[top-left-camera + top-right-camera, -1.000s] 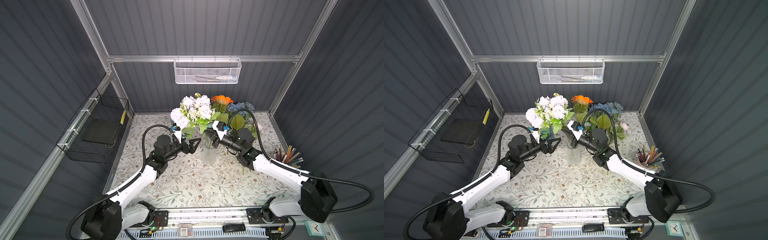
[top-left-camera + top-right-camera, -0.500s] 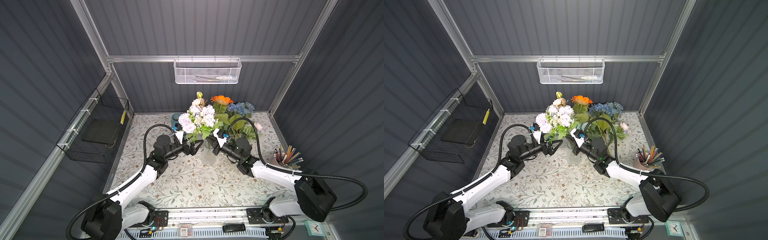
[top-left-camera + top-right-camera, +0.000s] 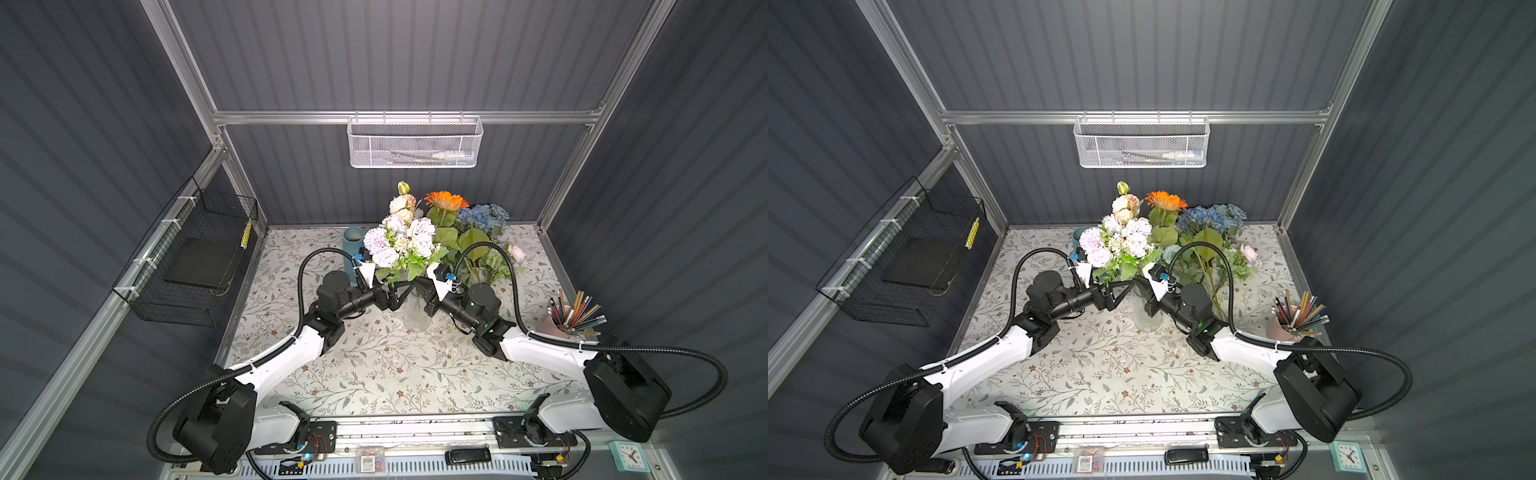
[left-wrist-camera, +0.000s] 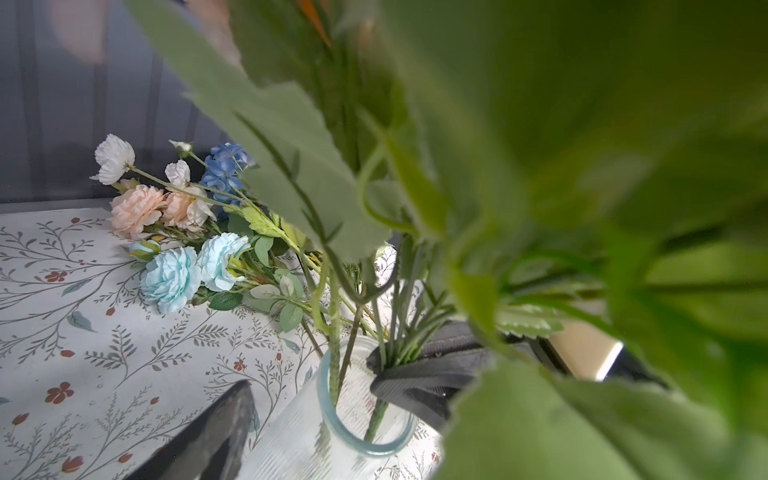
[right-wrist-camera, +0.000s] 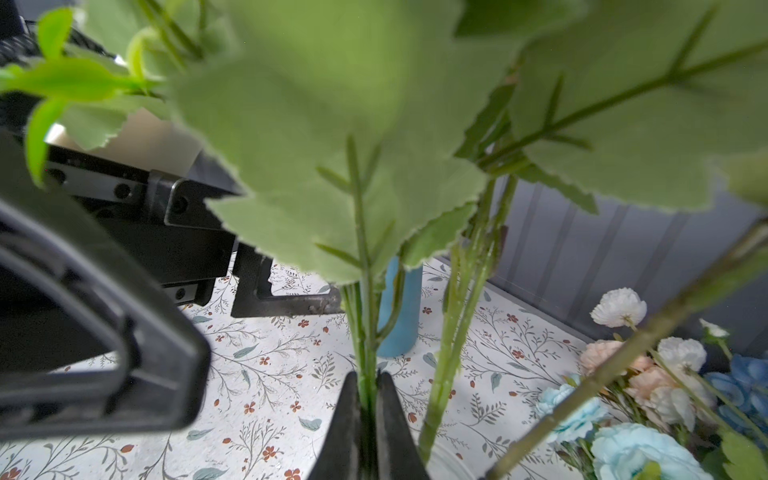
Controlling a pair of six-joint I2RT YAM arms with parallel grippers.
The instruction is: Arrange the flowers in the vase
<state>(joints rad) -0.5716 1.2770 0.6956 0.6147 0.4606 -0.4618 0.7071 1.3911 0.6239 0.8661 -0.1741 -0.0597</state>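
Observation:
I should keep my right gripper over the vase opening (image 3: 412, 294) (image 5: 448, 470) just below it and open it to release the green stems, because they already reach inside the vase's rim.
A clear ribbed vase (image 3: 417, 311) (image 3: 1147, 313) stands mid-table. My right gripper (image 3: 417, 283) (image 5: 368, 388) is shut on the green stems of a white and lilac rose bunch (image 3: 401, 241) (image 3: 1125, 243), held upright over the vase mouth. In the left wrist view a held stem runs down past the vase rim (image 4: 328, 399). An orange daisy (image 3: 445, 200) rises behind it. Blue hydrangeas (image 3: 484, 216), peach roses (image 4: 137, 208) and pale-blue roses (image 4: 174, 274) lie behind the vase. My left gripper (image 3: 397, 293) stands open just left of the vase, one of its fingers (image 4: 224, 419) showing, leaves hiding the other.
A blue cup (image 3: 353, 241) stands at the back left of the vase. At the right edge is a pink cup of coloured pencils (image 3: 569, 318). A white mesh basket (image 3: 415, 143) hangs on the back wall, a black wire basket (image 3: 191, 257) on the left wall.
My right gripper has carried the rose bunch down over the mouth of the vase. The left arm has barely moved.

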